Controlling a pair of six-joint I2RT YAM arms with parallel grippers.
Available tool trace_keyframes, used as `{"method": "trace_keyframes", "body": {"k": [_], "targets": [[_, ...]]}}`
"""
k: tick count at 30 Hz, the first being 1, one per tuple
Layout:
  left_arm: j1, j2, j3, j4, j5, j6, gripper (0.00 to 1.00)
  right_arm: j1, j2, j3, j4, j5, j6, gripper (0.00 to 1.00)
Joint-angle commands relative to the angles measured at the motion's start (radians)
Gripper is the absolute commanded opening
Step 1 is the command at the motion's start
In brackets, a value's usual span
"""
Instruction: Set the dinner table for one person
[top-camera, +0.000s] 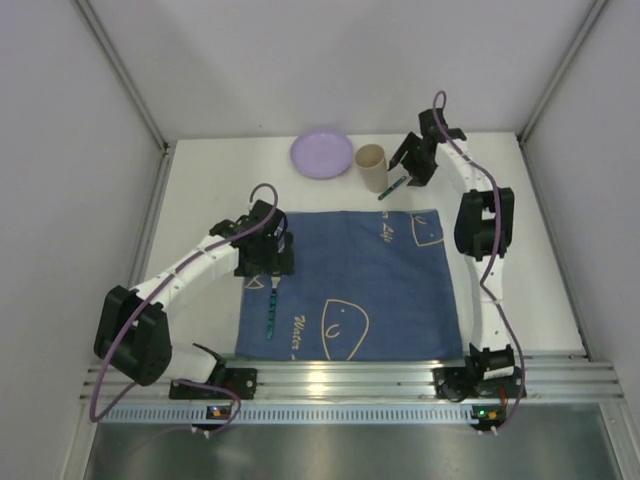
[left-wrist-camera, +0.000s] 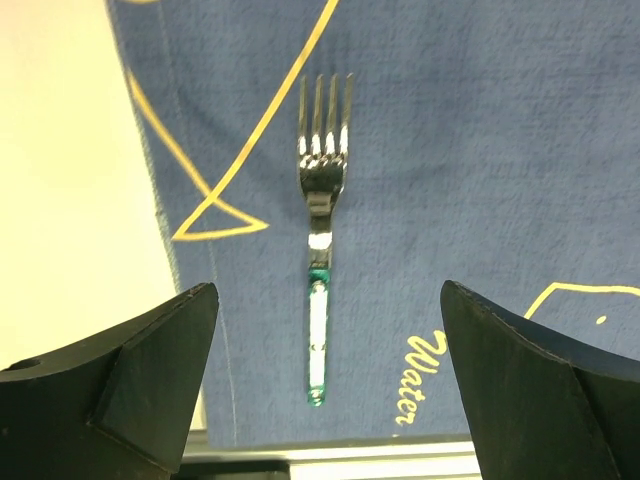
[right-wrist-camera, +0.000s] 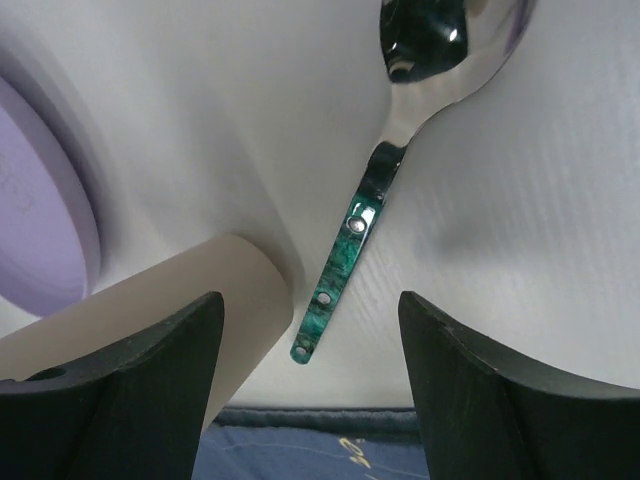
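Note:
My right gripper needs to come down next onto the part of the spoon's handle nearer the spoon's bowl (top-camera: 400, 183) (right-wrist-camera: 362, 211), because the cup crowds the loose end of the spoon's green handle.
A green-handled fork (top-camera: 272, 312) lies on the left side of the blue mat (top-camera: 380, 280); it also shows in the left wrist view (left-wrist-camera: 322, 250), tines away. My left gripper (top-camera: 268, 262) (left-wrist-camera: 330, 400) hangs open and empty above its tined end. A green-handled spoon (top-camera: 395, 186) (right-wrist-camera: 380, 190) lies on the white dinner table (top-camera: 200, 200) behind the mat, beside a beige cup (top-camera: 372, 168) (right-wrist-camera: 150, 310). My right gripper (top-camera: 415, 168) (right-wrist-camera: 310, 400) is open and empty over the spoon's handle. A lilac plate (top-camera: 322, 154) (right-wrist-camera: 40, 220) sits at the back.
The ribbed aluminium rail (top-camera: 350, 385) runs along the near edge, with both arm bases on it. White walls close in the table on the left, back and right. The cup stands close to the left of the spoon's handle.

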Motion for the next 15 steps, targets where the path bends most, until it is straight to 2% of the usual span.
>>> {"method": "trace_keyframes", "body": {"k": [1,6,11,12,15], "targets": [[0.009,-0.066,-0.016,-0.065,-0.028,-0.02,0.98,0.03,0.03,0.054,-0.015,0.081,0.064,0.71],[0.012,-0.1,-0.024,-0.084,-0.011,-0.046,0.98,0.046,0.085,0.1,-0.072,0.212,0.069,0.7],[0.014,-0.123,-0.033,-0.111,-0.012,-0.061,0.98,0.056,0.157,0.229,-0.167,0.323,0.05,0.61],[0.014,-0.129,-0.037,-0.119,-0.011,-0.064,0.98,0.056,0.174,0.251,-0.172,0.329,0.041,0.56],[0.016,-0.141,-0.042,-0.137,0.0,-0.069,0.98,0.059,0.227,0.332,-0.202,0.342,-0.005,0.51]]}}
